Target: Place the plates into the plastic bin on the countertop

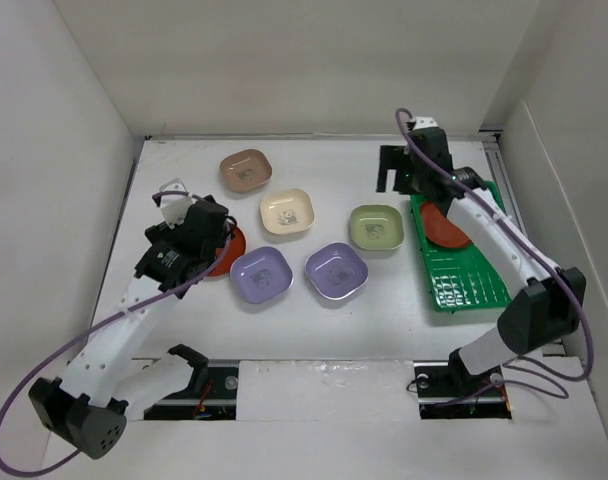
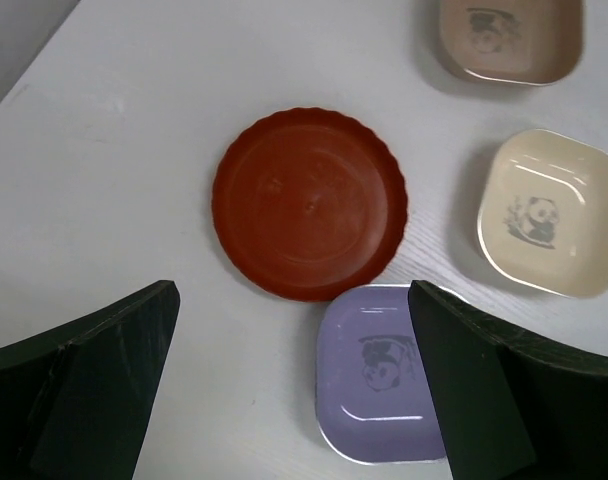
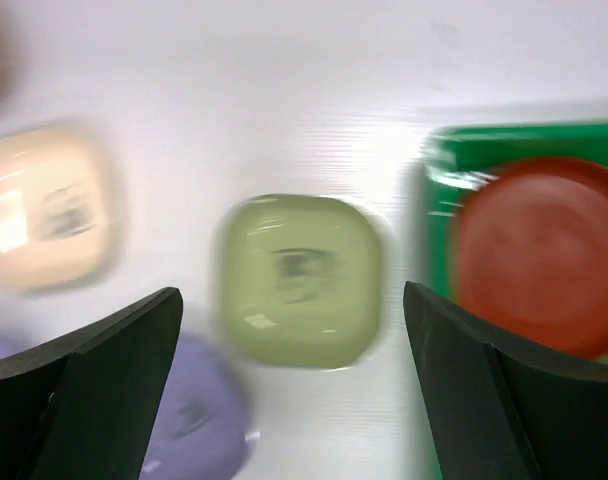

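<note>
My left gripper will next go left in the top view and down to the red-orange plate's free rim, away from the lavender plate touching it.
My left gripper [image 1: 210, 238] [image 2: 292, 395] is open and empty, above a round red-orange plate [image 1: 230, 256] [image 2: 309, 203] that it partly hides in the top view. A lavender plate [image 1: 260, 273] [image 2: 376, 372] touches that plate's rim. A second lavender plate [image 1: 336, 269], the cream plate [image 1: 286, 212] [image 2: 549, 212], the tan-brown plate [image 1: 246, 170] [image 2: 509, 35] and the sage green plate [image 1: 376, 227] [image 3: 299, 278] lie on the white countertop [image 1: 324, 320]. The second red-orange plate [image 1: 446, 228] [image 3: 544, 255] lies in the green plastic bin [image 1: 466, 282] [image 3: 444, 170]. My right gripper [image 1: 394, 172] [image 3: 294, 400] is open and empty, above the countertop left of the bin's far end.
White walls [image 1: 74, 150] close in the countertop on the left, back and right. The bin stands by the right wall, with the right arm [image 1: 504, 245] stretched over it. The right wrist view is blurred.
</note>
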You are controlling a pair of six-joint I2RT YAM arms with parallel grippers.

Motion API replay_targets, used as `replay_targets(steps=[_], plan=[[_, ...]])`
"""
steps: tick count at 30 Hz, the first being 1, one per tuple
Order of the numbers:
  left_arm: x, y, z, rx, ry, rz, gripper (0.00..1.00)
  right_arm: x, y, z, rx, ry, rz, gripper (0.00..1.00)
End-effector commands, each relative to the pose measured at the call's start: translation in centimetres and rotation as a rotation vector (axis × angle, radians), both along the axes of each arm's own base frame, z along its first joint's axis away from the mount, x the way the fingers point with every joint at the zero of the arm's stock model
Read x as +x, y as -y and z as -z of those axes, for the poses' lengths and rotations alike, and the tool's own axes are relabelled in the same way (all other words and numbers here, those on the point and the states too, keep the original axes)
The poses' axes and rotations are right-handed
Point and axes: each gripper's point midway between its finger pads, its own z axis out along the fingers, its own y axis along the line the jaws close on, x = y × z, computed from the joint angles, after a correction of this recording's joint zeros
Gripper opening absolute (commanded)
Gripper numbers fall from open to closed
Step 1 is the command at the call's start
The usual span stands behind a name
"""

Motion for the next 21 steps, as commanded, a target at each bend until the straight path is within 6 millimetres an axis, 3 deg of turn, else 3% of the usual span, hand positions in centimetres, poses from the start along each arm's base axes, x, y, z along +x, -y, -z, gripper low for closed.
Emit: replay_targets(steps=[1,5,6,9,11,15,16,19,21], plan=[[-0.4,-2.6,-0.2,0.051,-0.013,-0.170,1.00,-3.1,-10.8,-5.0,0.154,0.174,-0.332,0.98],[0.6,-5.0,0.7,0.010,-0.065,-0.236,1.00,-5.3,-17.2,-3.8,0.127,0.107,-0.464,0.98],[1.3,-5.3,1.2,-0.002,-0.086,-0.233,1.00,-5.6,-18.2,-2.6,0.124,0.077,-0.476,0.96],[2.4,-6.0,4.3,-0.162,-0.162,-0.225,1.00,-6.7,-20.3,-2.8,0.146,0.096,-0.520,0.96],[2.2,-6.4,5.8,-0.206,-0.181,-0.301,1.00,-7.8,-21.0,-3.6,0.165,0.118,-0.551,0.96],[1.5,-6.3,11.0,-0.271,-0.313,-0.397,1.00,-10.3,-21.2,-4.4,0.185,0.146,-0.595,0.96],[1.3,-6.3,12.5,-0.272,-0.361,-0.423,1.00,-11.0,-21.1,-5.8,0.205,0.181,-0.605,0.96],[0.9,-6.6,15.0,-0.297,-0.380,-0.506,1.00,-12.7,-20.9,-6.2,0.234,0.194,-0.645,0.96],[0.7,-6.8,16.6,-0.292,-0.402,-0.543,1.00,-14.0,-20.4,-8.0,0.273,0.234,-0.660,0.96]])
